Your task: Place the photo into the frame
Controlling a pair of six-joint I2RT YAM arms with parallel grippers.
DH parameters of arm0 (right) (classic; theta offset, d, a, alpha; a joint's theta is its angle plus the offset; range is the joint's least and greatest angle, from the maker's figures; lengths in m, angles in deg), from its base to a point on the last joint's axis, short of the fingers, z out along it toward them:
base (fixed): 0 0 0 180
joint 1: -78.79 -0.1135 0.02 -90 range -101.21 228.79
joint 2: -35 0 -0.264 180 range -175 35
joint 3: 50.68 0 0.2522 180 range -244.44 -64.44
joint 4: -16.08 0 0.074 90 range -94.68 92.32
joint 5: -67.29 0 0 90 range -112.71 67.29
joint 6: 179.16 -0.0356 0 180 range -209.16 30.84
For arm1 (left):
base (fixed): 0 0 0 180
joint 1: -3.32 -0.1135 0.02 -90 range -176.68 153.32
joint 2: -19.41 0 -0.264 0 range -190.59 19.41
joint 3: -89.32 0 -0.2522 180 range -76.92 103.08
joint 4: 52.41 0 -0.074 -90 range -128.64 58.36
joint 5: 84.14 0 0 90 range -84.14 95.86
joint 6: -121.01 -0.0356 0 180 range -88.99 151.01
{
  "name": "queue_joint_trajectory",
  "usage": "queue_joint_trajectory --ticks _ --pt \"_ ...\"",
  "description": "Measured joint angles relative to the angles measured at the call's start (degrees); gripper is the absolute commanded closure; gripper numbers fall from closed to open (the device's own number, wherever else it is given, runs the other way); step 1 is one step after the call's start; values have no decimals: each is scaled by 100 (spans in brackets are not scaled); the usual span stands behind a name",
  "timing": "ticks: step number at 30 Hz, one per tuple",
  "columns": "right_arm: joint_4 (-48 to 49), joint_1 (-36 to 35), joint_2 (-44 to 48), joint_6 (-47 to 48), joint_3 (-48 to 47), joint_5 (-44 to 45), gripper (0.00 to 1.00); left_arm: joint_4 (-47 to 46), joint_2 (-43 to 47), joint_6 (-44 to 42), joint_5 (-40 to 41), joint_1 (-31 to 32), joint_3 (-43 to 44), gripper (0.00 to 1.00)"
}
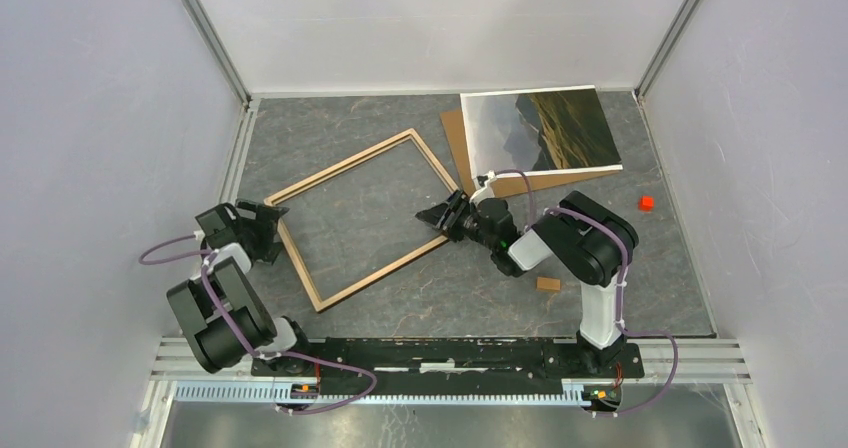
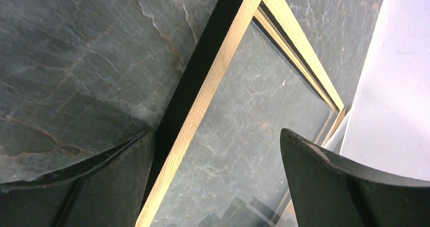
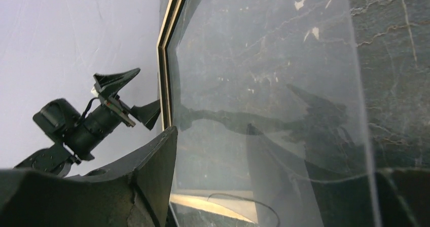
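Observation:
My right gripper lowers slightly and closes both parted fingers on the edge of the clear pane between them next, one finger showing through it.
The frame (image 1: 365, 218) lies at an angle mid-table, light wood face up, with a clear pane. The photo (image 1: 540, 128), a dark landscape with a white margin, lies at the back right. My left gripper (image 1: 265, 230) is open at the frame's left corner. In the left wrist view its fingers (image 2: 101, 186) stand either side of a wooden rail (image 2: 203, 100), the left one against its outer side. My right gripper (image 1: 440, 215) is at the frame's right corner. In the right wrist view, one finger (image 3: 132, 186) is on the near side of the pane (image 3: 263, 60) and the other shows through it, jaws about half open.
A plain brown backing board (image 1: 458, 143) lies partly under the photo. A small red cube (image 1: 646, 203) sits at the right and a small brown piece (image 1: 548, 283) lies near the right arm. White walls enclose the grey stone-patterned table (image 1: 400, 288).

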Motion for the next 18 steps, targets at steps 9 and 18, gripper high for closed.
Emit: queue_joint_trajectory --ticks 9,18 --pt "-2 -586 173 -96 170 1360 41 -33 527 157 -387 87 -511 0" --pt "-415 -1016 201 -177 136 2599 80 935 809 -26 -337 199 -302 0"
